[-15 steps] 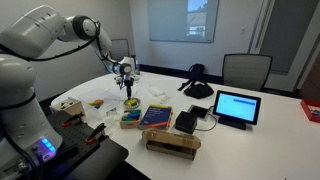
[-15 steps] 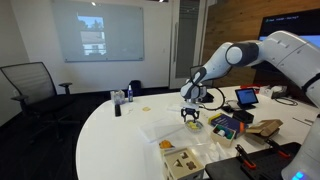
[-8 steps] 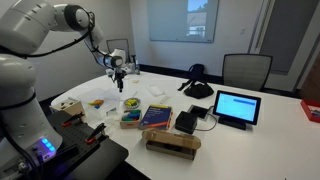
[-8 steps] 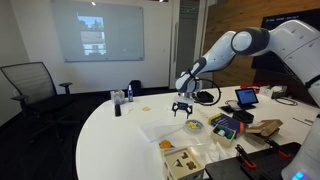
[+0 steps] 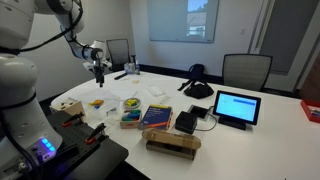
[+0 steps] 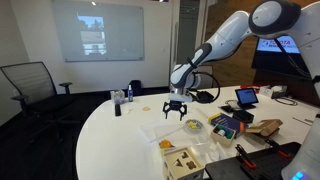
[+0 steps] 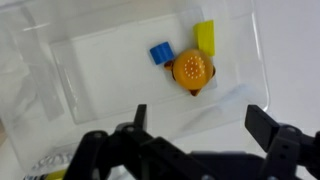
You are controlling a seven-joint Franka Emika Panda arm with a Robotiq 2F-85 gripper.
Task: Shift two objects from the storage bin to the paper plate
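My open gripper moves down into the clear bin and onto the round orange toy next, fingers on either side, since the toy is well below them.
My gripper (image 7: 200, 125) is open and empty, hanging above a clear plastic storage bin (image 7: 100, 70). In the wrist view the bin holds a blue block (image 7: 161, 54), a yellow block (image 7: 205, 38) and an orange round toy (image 7: 190, 70), close together near its far side. In both exterior views the gripper (image 5: 98, 73) (image 6: 175, 108) is well above the table, over the bin (image 5: 97, 102) (image 6: 158, 128). The paper plate (image 5: 132, 104) (image 6: 194, 125) lies beside the bin with several small objects, mostly yellow, on it.
A wooden box sits near the table edge. Books (image 5: 155, 116), a cardboard box (image 5: 172, 143), a tablet (image 5: 236, 107) and a black bag (image 5: 197, 88) lie beyond the plate. Office chairs (image 5: 246, 69) stand around the table.
My gripper has risen from low over the paper plate and swung sideways across the table to above the storage bin. It is open throughout.
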